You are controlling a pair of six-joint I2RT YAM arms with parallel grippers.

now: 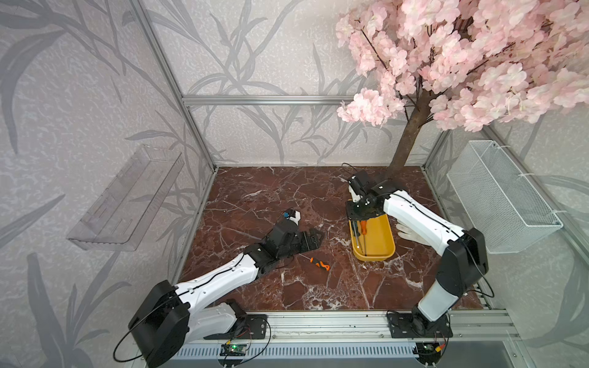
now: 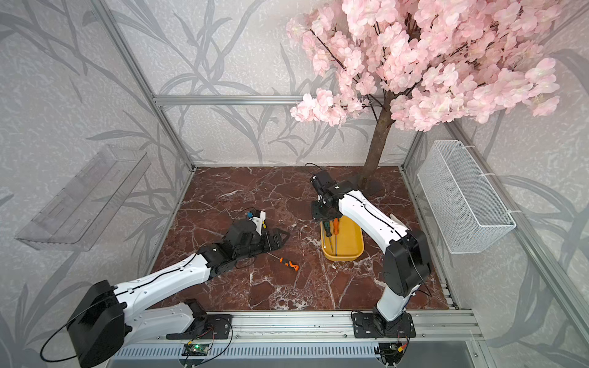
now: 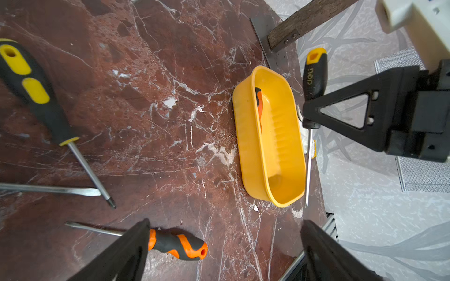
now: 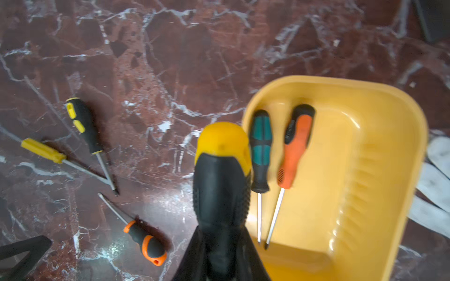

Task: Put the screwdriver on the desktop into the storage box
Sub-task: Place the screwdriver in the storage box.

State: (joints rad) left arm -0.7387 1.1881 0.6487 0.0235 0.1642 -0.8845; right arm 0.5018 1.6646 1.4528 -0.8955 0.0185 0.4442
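Note:
Next, my right gripper needs to shift toward the white glove and lower to release the black and yellow screwdriver on the bare box bottom beside the orange one, since that part of it lies empty.
My right gripper (image 4: pixel 222 233) is shut on a black and yellow screwdriver (image 4: pixel 222 170), held over the far end of the yellow storage box (image 1: pixel 373 256) (image 4: pixel 328 170). A green-handled screwdriver (image 4: pixel 260 150) and an orange one (image 4: pixel 294 148) lie in the box. On the desktop (image 1: pixel 255 191) lies a short orange and black screwdriver (image 1: pixel 319 264) (image 3: pixel 177 244). My left gripper (image 3: pixel 225 222) hangs open well above the desktop, beside that screwdriver, holding nothing. A black and yellow screwdriver (image 3: pixel 31 92) and a yellow-handled one (image 4: pixel 42 150) lie further left, hidden under my left arm in both top views.
A white glove (image 1: pixel 411 234) lies right of the box. The blossom tree's trunk (image 1: pixel 411 133) stands at the back right corner. A white wire-mesh basket (image 1: pixel 503 197) hangs on the right wall and a clear plastic shelf (image 1: pixel 127 197) on the left wall.

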